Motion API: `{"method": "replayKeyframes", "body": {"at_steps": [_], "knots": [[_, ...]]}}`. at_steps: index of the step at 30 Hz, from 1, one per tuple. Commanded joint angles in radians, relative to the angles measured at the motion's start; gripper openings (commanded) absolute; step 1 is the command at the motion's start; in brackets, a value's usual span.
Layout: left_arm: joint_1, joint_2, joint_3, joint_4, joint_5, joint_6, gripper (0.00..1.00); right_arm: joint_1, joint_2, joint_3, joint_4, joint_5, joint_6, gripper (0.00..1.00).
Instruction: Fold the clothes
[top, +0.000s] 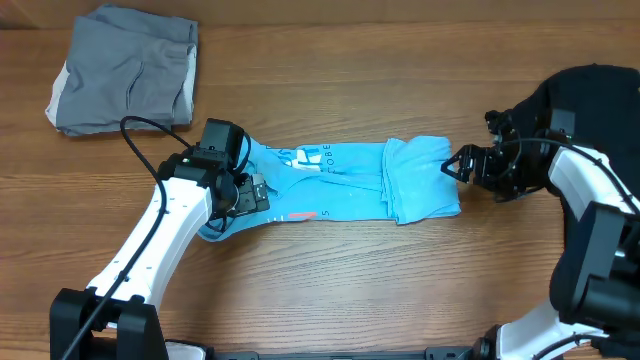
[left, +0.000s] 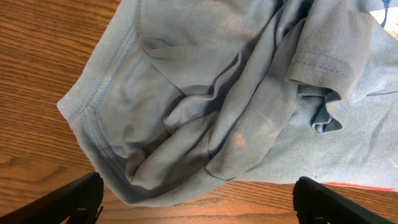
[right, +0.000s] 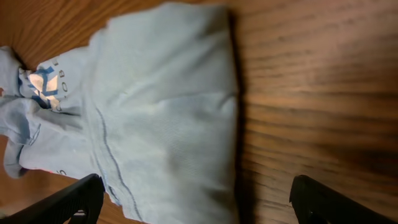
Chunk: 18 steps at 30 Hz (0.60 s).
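Note:
Next, my right gripper goes down to the left in the overhead view. The blue shirt's folded end (top: 448, 181) (right: 219, 198) lies below, its edge running between the open fingers.
The light blue T-shirt (top: 350, 180) lies folded into a long strip across the middle of the table, with white lettering (top: 312, 156) facing up. My left gripper (top: 248, 192) hovers open over its bunched left end (left: 205, 106). Both black fingertips (left: 78, 198) show at the bottom corners with bare wood and the cloth's edge between them. My right gripper (top: 458, 165) is open at the strip's right end (right: 168, 112), and its jaws straddle that edge of the cloth. A black garment (top: 585, 95) lies heaped at the far right, partly behind the right arm.
A folded grey garment (top: 125, 70) lies at the back left corner. Bare wooden table (top: 350, 290) stretches in front of the blue shirt. The left arm's cable (top: 140, 150) loops over the table near the grey garment.

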Motion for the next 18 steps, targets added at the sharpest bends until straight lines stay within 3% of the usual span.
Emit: {"method": "replayKeyframes", "body": {"at_steps": [1,16,18], "knots": [[-0.001,-0.019,-0.005,-0.001,0.008,0.015,1.00,-0.016,0.030,-0.007,0.007,-0.047,-0.015,1.00],[-0.001,-0.019,-0.005,0.006,0.009,0.014,1.00,-0.007,0.160,-0.008,0.032,-0.104,-0.016,1.00],[-0.001,-0.019,-0.005,0.010,0.016,0.014,1.00,0.008,0.180,-0.008,0.032,-0.103,-0.016,0.96]]}}
